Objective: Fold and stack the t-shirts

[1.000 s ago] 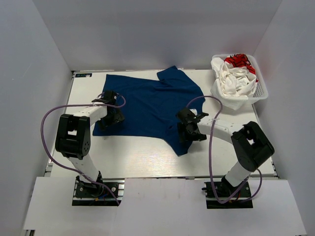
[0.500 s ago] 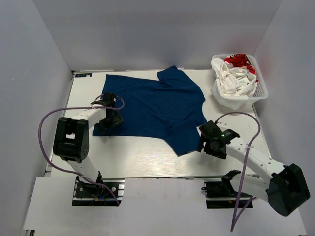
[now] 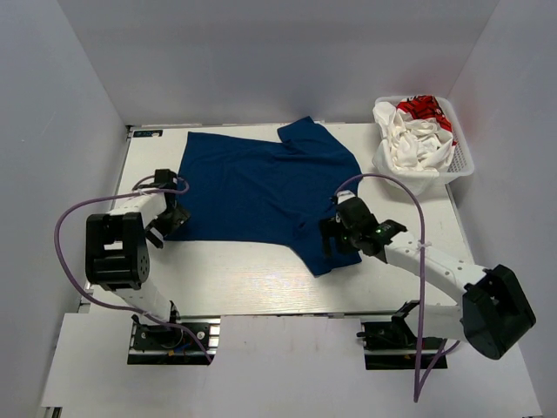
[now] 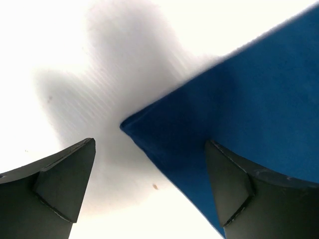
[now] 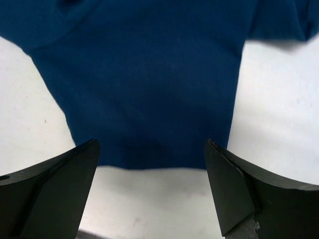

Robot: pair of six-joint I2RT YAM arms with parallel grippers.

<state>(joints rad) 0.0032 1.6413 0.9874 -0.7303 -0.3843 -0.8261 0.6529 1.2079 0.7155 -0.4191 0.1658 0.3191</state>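
Note:
The near sleeve's end already lies below the open fingers of my right gripper, so next I need to lower that gripper onto the sleeve just inside its hem and close there.
The blue t-shirt (image 3: 261, 187) lies spread flat on the white table (image 3: 261, 283). My left gripper (image 3: 164, 225) hovers open over the shirt's near left corner. In the left wrist view that corner (image 4: 239, 99) points in between the fingers (image 4: 60, 184), and the open left gripper (image 4: 149, 194) holds nothing. My right gripper (image 3: 335, 237) is open at the hem of the near right sleeve. The right wrist view shows the sleeve (image 5: 149, 74) ending just ahead of the empty right gripper (image 5: 149, 194). The white t-shirt with red print (image 3: 418, 139) sits crumpled in the basket.
A white mesh basket (image 3: 466, 165) stands at the table's far right corner, holding the white shirt. Grey walls close in the table on the left, back and right. Purple cables loop off both arms.
The left gripper slid left off the shirt to its near left corner. The right arm swung out to the right of the sleeve, then came back to the sleeve hem.

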